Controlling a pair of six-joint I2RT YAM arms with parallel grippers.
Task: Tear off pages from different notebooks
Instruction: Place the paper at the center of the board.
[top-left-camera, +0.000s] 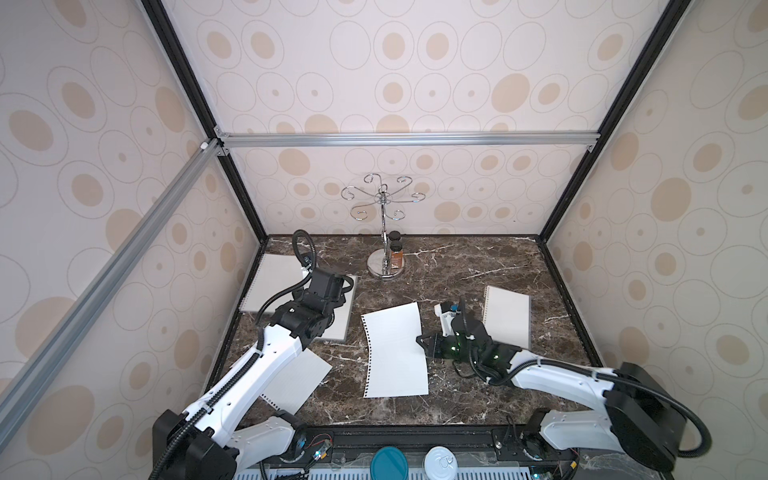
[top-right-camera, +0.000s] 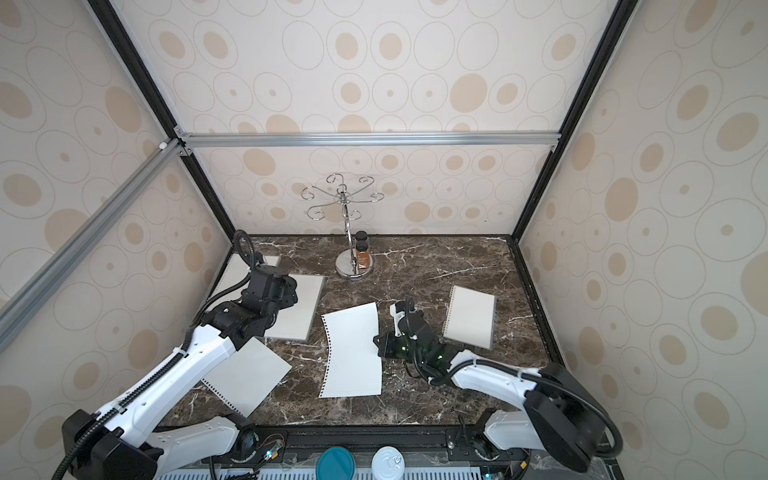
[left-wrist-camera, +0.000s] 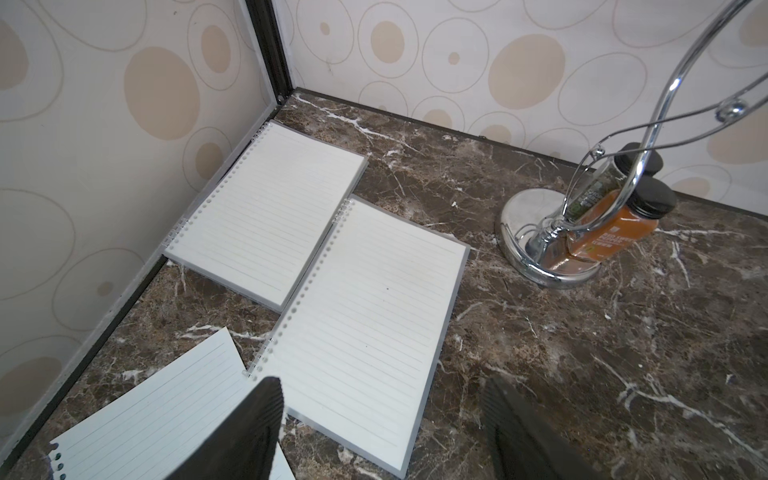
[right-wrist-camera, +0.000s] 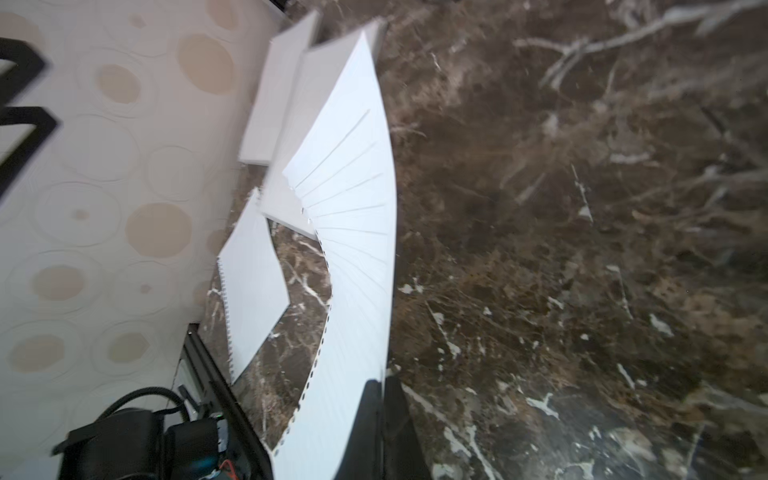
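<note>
I will next lower my right gripper toward the bare tabletop (top-left-camera: 352, 374) (right-wrist-camera: 302, 324) beside the other page and let go of the curved page. The page's holed edge is hanging clear of every notebook.
Two notebooks lie open at the back left: one by the wall (top-left-camera: 272, 282) (left-wrist-camera: 266, 212), one beside it (top-left-camera: 338, 320) (left-wrist-camera: 374, 316). My left gripper (left-wrist-camera: 382, 419) hovers over the second one's near corner, open, with nothing between its fingers. A loose page (top-left-camera: 301, 380) (left-wrist-camera: 158, 415) lies under the left arm. Mid-table, a curved page (top-left-camera: 395, 353) (right-wrist-camera: 357, 249) is pinched at its right edge by my right gripper (top-left-camera: 424, 345) (right-wrist-camera: 380, 415), which is shut on it. A third notebook (top-left-camera: 508, 316) lies at the right, behind the right arm.
A chrome hook stand (top-left-camera: 384, 266) with two spice bottles (top-left-camera: 395, 253) at its base stands at the back centre. Patterned walls close the left, back and right sides. Two round lids (top-left-camera: 388, 463) sit beyond the table's front rail.
</note>
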